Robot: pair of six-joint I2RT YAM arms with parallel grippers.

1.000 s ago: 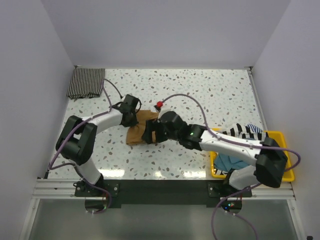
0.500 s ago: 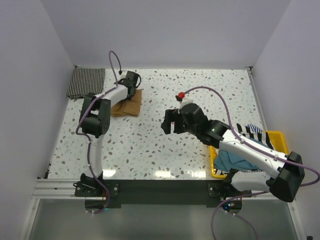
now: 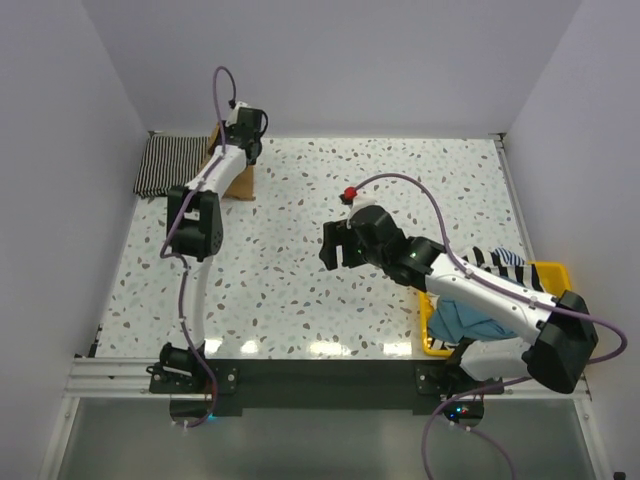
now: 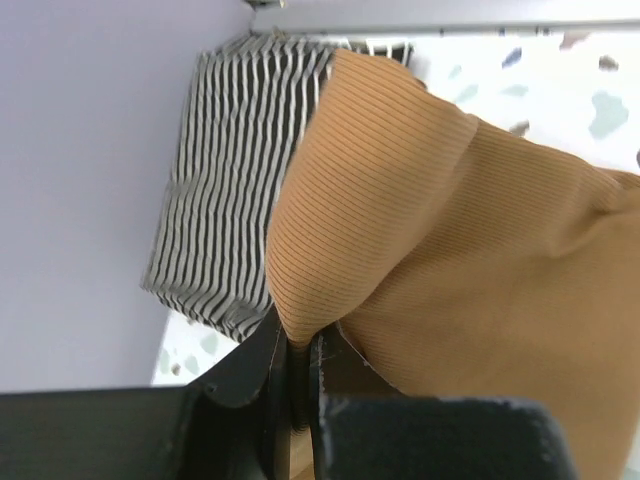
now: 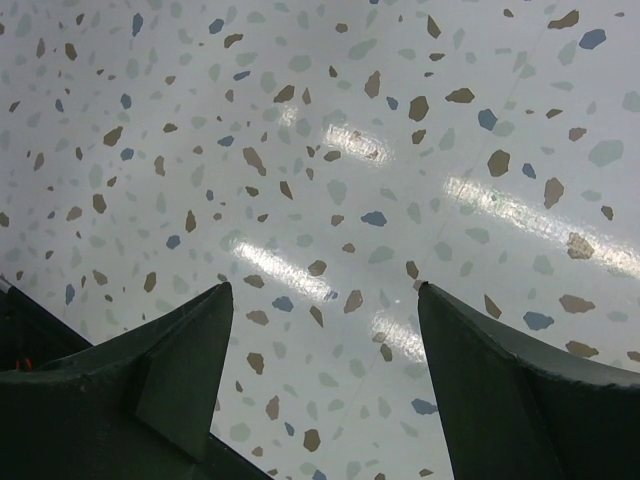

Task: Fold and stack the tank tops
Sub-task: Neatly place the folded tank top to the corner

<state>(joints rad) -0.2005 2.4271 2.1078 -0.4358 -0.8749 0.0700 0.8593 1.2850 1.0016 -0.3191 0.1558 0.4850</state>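
My left gripper carries the tan-brown tank top left in the top view, over the folded striped tank top [image 3: 170, 166] [image 4: 235, 175], next for release, since only the tan-brown one's edge overlaps.
The folded thin-striped black-and-white tank top [image 3: 172, 166] lies at the table's far left corner; it also shows in the left wrist view [image 4: 235, 170]. My left gripper [image 3: 237, 142] is shut on the folded tan-brown tank top [image 4: 450, 230], holding it lifted next to the striped one, its edge over it. In the top view the tan top [image 3: 240, 183] hangs partly behind the arm. My right gripper [image 3: 335, 243] is open and empty above the bare mid-table, its fingers [image 5: 190, 340] apart over the speckled surface.
A yellow bin [image 3: 560, 275] at the right edge holds a teal top [image 3: 462, 322] and a broad-striped top [image 3: 490, 262] draped over its rim. The back wall stands close behind the striped top. The table [image 3: 420, 180] is speckled white.
My left gripper has carried the tan top from mid-table to the far left, beside the striped top. My right gripper drew back slightly to the right.
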